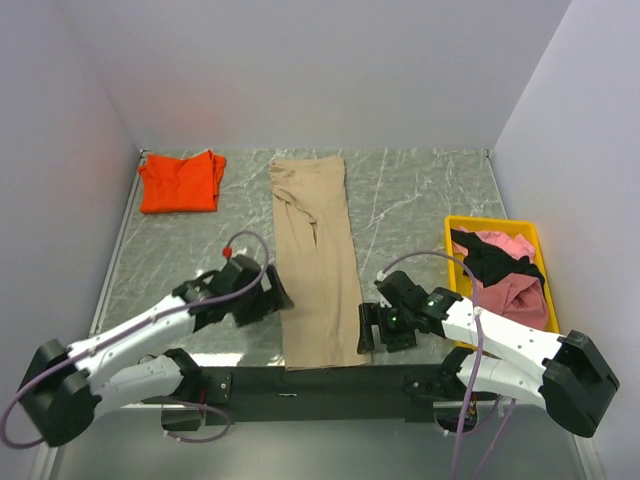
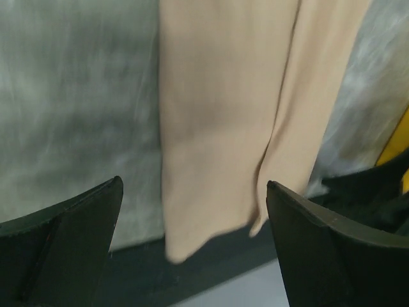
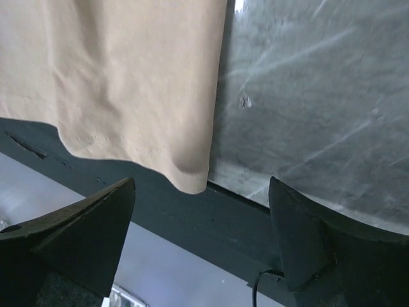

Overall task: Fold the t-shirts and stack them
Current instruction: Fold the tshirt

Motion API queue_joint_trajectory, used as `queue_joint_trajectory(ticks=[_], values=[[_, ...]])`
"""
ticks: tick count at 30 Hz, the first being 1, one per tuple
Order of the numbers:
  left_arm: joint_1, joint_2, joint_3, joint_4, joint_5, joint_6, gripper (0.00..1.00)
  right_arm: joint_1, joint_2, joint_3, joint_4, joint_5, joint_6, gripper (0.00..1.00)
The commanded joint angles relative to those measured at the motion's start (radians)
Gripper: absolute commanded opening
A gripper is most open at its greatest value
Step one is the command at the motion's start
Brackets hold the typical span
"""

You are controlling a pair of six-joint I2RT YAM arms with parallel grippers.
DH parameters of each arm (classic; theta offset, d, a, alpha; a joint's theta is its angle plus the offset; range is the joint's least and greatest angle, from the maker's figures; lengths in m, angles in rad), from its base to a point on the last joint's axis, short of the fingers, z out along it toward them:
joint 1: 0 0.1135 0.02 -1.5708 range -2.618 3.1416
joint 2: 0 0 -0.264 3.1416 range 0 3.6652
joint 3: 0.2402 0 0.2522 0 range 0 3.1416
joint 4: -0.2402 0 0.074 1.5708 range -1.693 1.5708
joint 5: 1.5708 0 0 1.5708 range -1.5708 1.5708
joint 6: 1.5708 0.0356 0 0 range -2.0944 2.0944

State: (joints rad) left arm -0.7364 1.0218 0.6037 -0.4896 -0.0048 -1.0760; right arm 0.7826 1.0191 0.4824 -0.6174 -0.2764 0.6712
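Note:
The t-shirt's hem corner farther from the tray [image 2: 177,248] pokes out over the table's black front edge. My left gripper should move back and down onto that corner next.
The tan-beige t-shirt [image 1: 315,260] lies folded into a long strip down the middle of the table; its near end hangs over the black front edge. It shows in the left wrist view [image 2: 223,121] and the right wrist view [image 3: 128,77]. My left gripper [image 1: 275,295] is open at the strip's near left edge, holding nothing. My right gripper [image 1: 378,328] is open at the strip's near right corner, holding nothing. The folded orange-red t-shirt [image 1: 180,182] lies at the far left. Pink [image 1: 515,295] and dark [image 1: 495,260] shirts lie crumpled in the tray.
A yellow plastic tray [image 1: 455,228] stands at the right. A black bar [image 1: 300,380] runs along the table's near edge. Grey walls enclose the table on three sides.

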Motion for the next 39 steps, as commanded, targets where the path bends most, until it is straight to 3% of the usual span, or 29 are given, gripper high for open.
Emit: queue_joint_trajectory(ticks=[1, 4, 9, 15, 20, 26, 27, 30, 33, 39], values=[[-0.069, -0.124, -0.062, -0.046, 0.11, -0.14, 0.98, 0.009, -0.016, -0.005, 0.008, -0.05, 0.03, 0.89], [-0.144, -0.163, -0.154, 0.04, 0.184, -0.228, 0.94, 0.017, -0.001, -0.013, 0.037, -0.07, 0.05, 0.85], [-0.217, -0.091, -0.185, 0.071, 0.218, -0.263, 0.83, 0.021, 0.007, -0.048, 0.071, -0.096, 0.073, 0.81], [-0.232, 0.024, -0.193, 0.14, 0.241, -0.268, 0.66, 0.021, 0.026, -0.077, 0.102, -0.107, 0.088, 0.75], [-0.247, 0.066, -0.173, 0.123, 0.258, -0.263, 0.43, 0.021, 0.033, -0.096, 0.122, -0.112, 0.1, 0.69], [-0.248, 0.06, -0.18, 0.12, 0.25, -0.265, 0.24, 0.023, 0.058, -0.107, 0.153, -0.126, 0.108, 0.45], [-0.248, 0.063, -0.182, 0.126, 0.25, -0.265, 0.21, 0.024, 0.061, -0.107, 0.157, -0.118, 0.111, 0.36], [-0.248, 0.073, -0.185, 0.152, 0.259, -0.268, 0.0, 0.023, 0.079, -0.085, 0.159, -0.106, 0.096, 0.22], [-0.248, 0.063, -0.19, 0.174, 0.27, -0.268, 0.0, 0.026, 0.098, -0.059, 0.148, -0.107, 0.081, 0.0], [-0.248, 0.018, -0.168, 0.16, 0.255, -0.256, 0.0, 0.026, 0.085, 0.004, 0.128, -0.081, 0.053, 0.0]])
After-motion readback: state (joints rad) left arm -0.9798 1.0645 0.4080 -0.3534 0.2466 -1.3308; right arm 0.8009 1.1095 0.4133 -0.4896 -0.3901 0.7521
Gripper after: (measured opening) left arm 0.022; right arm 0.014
